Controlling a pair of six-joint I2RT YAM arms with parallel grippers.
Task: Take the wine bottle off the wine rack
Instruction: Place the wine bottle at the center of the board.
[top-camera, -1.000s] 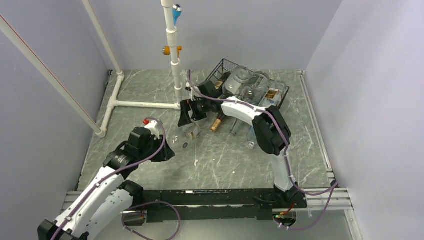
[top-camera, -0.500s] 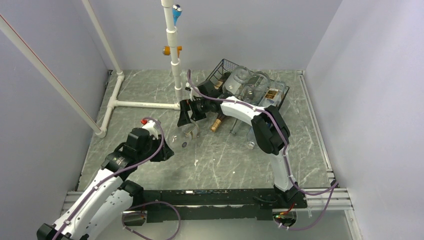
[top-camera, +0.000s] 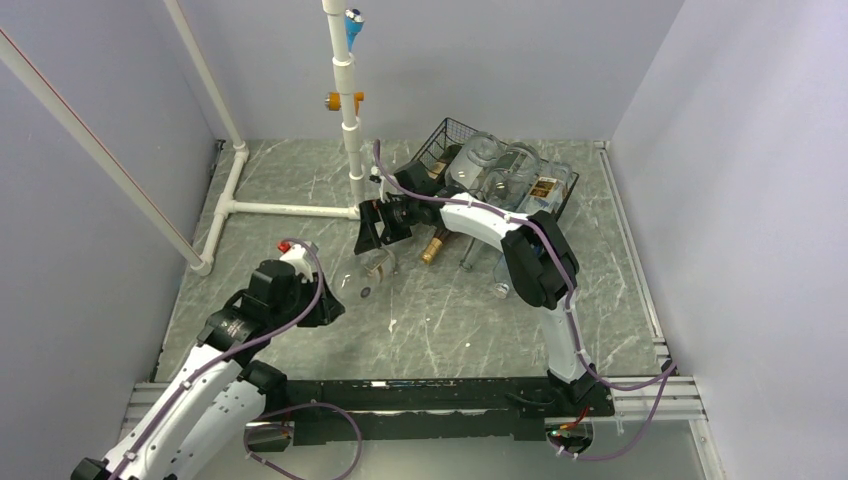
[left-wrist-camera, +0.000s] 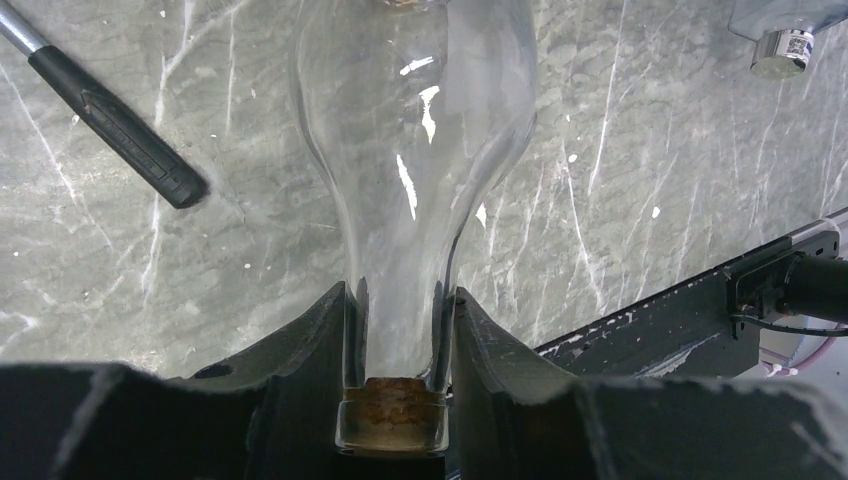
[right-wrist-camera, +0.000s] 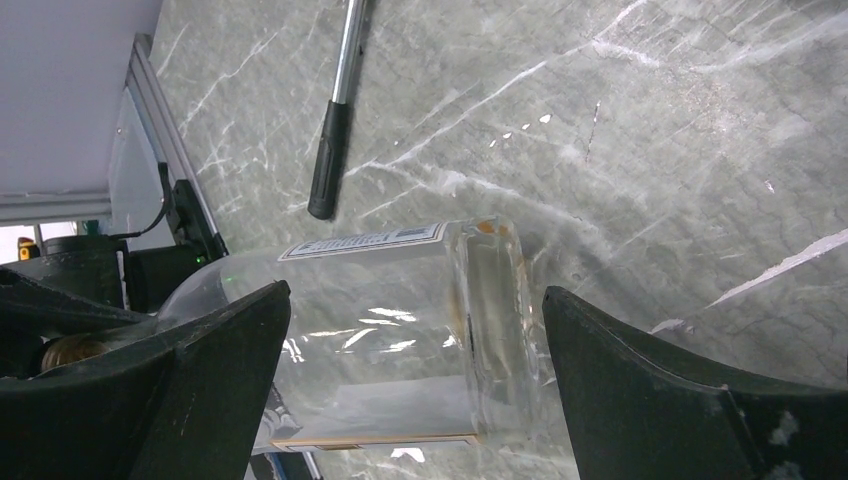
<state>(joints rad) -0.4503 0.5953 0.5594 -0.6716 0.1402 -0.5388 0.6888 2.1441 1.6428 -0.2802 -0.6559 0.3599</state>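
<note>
The left gripper will next swing the bottle's neck up and outward over the bottle's base end, because that end lies outward. The robot will stand the sideways bottle upright this way and then release it.
A clear glass wine bottle (top-camera: 366, 273) is held above the table left of the black wire wine rack (top-camera: 446, 134). My left gripper (top-camera: 325, 302) is shut on its corked neck; in the left wrist view the jaws (left-wrist-camera: 398, 295) pinch the neck just above the cork, and the bottle's body (left-wrist-camera: 415, 120) stretches away. My right gripper (top-camera: 377, 228) is open above the bottle's base end. In the right wrist view the labelled body (right-wrist-camera: 400, 320) lies between the wide-apart fingers (right-wrist-camera: 415, 300) without touching them.
The rack holds several more clear bottles (top-camera: 497, 165), and an amber-necked bottle (top-camera: 434, 246) pokes out at its front. A metal rod with a black handle (right-wrist-camera: 333, 150) lies on the table. A white pipe frame (top-camera: 350, 140) stands at the back left.
My left arm has drawn back a little to the left with the bottle's neck in its jaws. The right gripper has stayed open and barely moved.
</note>
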